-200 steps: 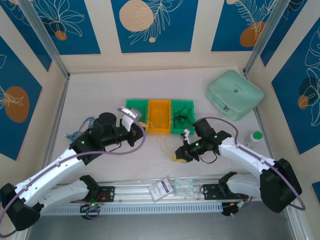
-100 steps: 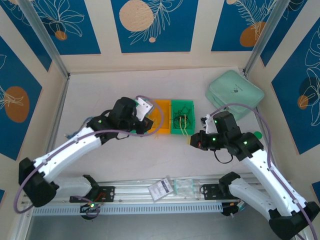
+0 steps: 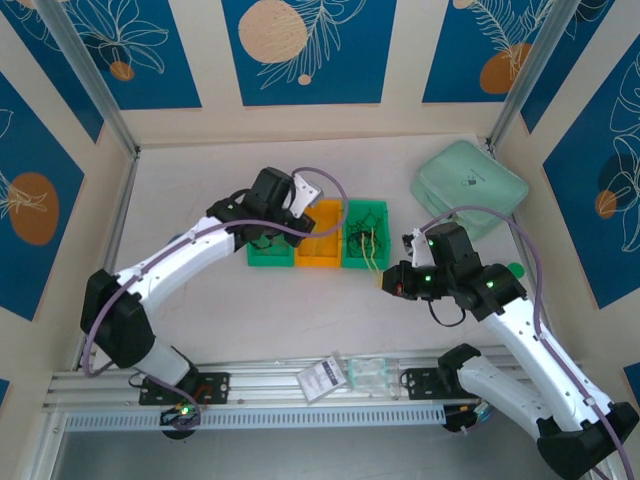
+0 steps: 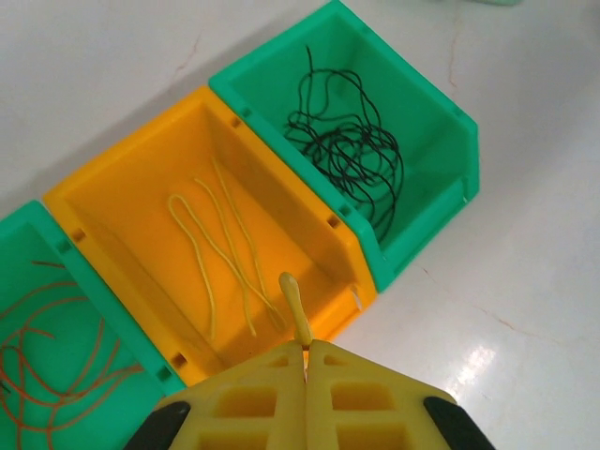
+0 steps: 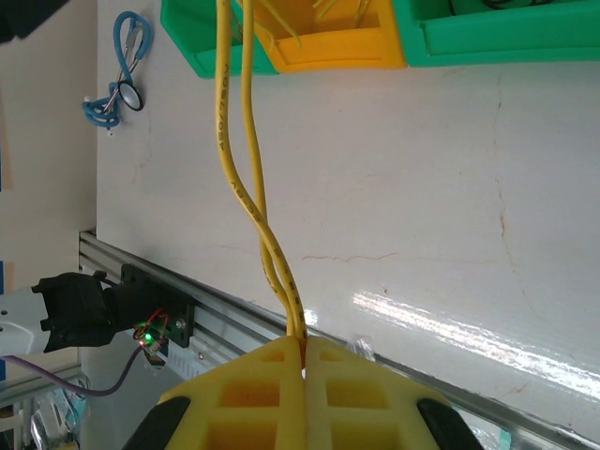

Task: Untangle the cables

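My left gripper will next go down and outward to a spot above the orange bin, which is below and outward of it. It will release the end of the pale yellow cable into the bin, where other yellow cables rest.
Three bins stand side by side. The orange bin (image 4: pixel 122 202) holds pale yellow cables (image 4: pixel 220 248), the right green bin (image 4: pixel 436 141) holds black cables (image 4: pixel 347 150), and the left green bin (image 4: pixel 28 272) holds reddish cables (image 4: pixel 47 352). My left gripper (image 4: pixel 307 345) hovers at the orange bin's near edge, shut on the end of one pale yellow cable (image 4: pixel 294 305). My right gripper (image 5: pixel 304 339) is shut on two yellow cables (image 5: pixel 246 169) that stretch toward the bins. In the top view these yellow cables (image 3: pixel 370 248) run over the right green bin.
A mint green pouch (image 3: pixel 470 188) lies at the back right. A small green-capped bottle (image 3: pixel 513 270) stands by the right arm. A blue cord with a round disc (image 5: pixel 127 66) lies left of the bins. Packets (image 3: pixel 345 375) rest on the front rail.
My left arm moved a little back and slightly right over the bins. My right arm rose and shifted right with the yellow cables, then held still.
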